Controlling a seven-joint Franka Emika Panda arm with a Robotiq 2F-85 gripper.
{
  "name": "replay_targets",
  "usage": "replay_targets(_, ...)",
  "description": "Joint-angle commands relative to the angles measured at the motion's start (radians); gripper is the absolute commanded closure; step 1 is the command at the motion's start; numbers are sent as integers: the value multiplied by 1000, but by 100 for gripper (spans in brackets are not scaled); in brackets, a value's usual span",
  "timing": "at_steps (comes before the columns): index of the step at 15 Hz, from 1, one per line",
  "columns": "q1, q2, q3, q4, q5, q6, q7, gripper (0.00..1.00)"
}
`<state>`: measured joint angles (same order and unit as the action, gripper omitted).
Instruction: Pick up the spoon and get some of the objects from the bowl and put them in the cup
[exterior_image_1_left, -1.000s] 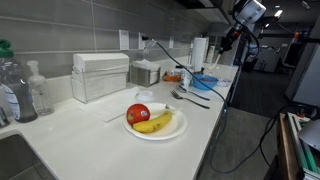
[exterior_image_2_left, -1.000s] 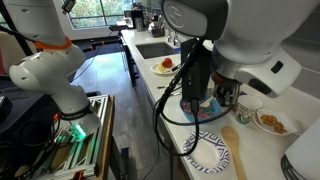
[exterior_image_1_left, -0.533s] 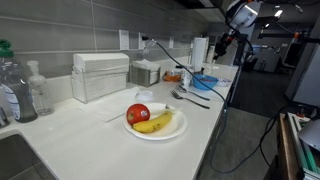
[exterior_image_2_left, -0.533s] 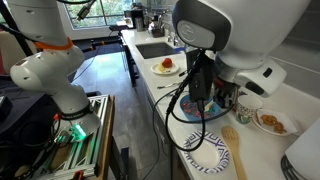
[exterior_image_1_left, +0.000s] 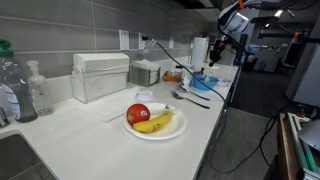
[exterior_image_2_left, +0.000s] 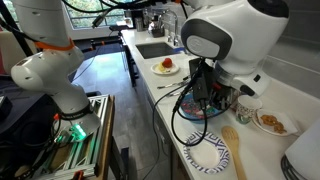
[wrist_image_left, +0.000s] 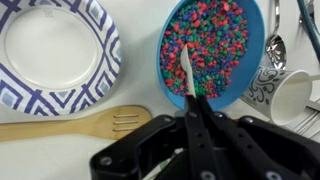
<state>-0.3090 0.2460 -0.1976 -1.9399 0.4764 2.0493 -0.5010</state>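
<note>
I will next bring the white spoon down with my gripper onto the beads inside the bright blue bowl and let go of it there, because the spoon's tip is already over the beads.
In the wrist view the bright blue bowl is full of small multicoloured beads. My gripper is shut on the white spoon, whose handle runs up from the jaws with its tip in the beads. The patterned white cup stands just right of the bowl, lying open toward the camera. In an exterior view the bowl sits at the far end of the counter under the gripper. In another exterior view the bowl is visible under the gripper.
A blue-patterned paper plate and a wooden spatula lie left of the bowl. Metal utensils lie beyond the cup. A white plate with apple and banana, a napkin box and bottles stand on the counter.
The arm has swung and lowered toward the bowl, bringing the spoon down over it.
</note>
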Motion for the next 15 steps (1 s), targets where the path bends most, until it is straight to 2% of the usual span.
replay_targets(1,2,21,19,-3,-29,3,35,99)
replay_targets(15,-51,72,32,20,75,-75,21,99)
